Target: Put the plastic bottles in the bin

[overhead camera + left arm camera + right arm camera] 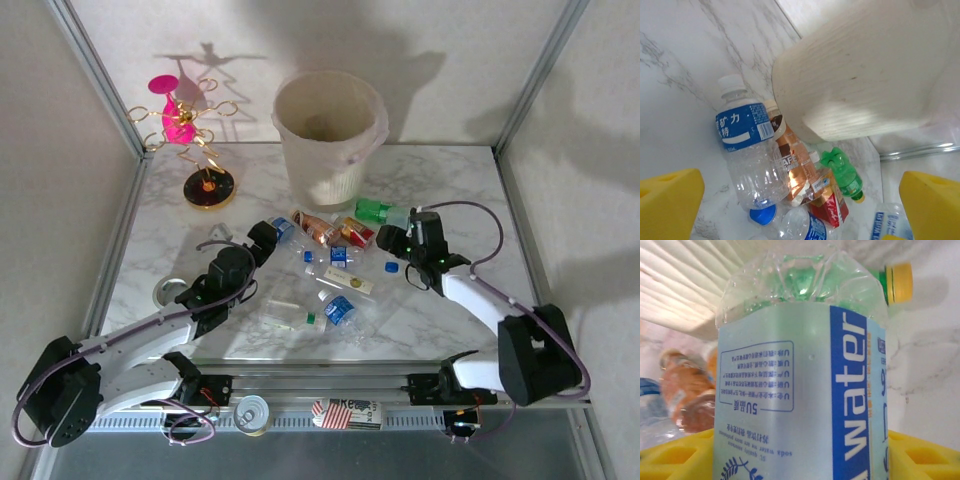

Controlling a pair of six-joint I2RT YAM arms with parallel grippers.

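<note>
The bin's rim stands higher than the tabletop. My right gripper will next take the soda water bottle up and outward over the opening of the cream bin (328, 130).
My right gripper (800, 462) is shut on a clear plastic bottle (800, 385) with a pale blue "soda water" label, its yellow fingers (922, 455) against both sides. Behind it lies a green bottle with a yellow cap (900, 282), close to the cream ribbed bin (680, 285). From above, the right gripper (398, 238) sits beside the green bottle (373, 210), below the bin (328, 130). My left gripper (266, 236) is open over a blue-labelled clear bottle (745, 150), a brown café bottle (796, 165) and a red-labelled one (832, 209). Nothing is between its fingers (667, 200).
Several more bottles (338, 310) lie scattered mid-table, and the bottle in my right gripper has a blue cap (391, 267). A pink-and-gold wire ornament stand (190, 130) is at the back left. A silver tin can (251, 413) and a small box (347, 412) sit on the front rail.
</note>
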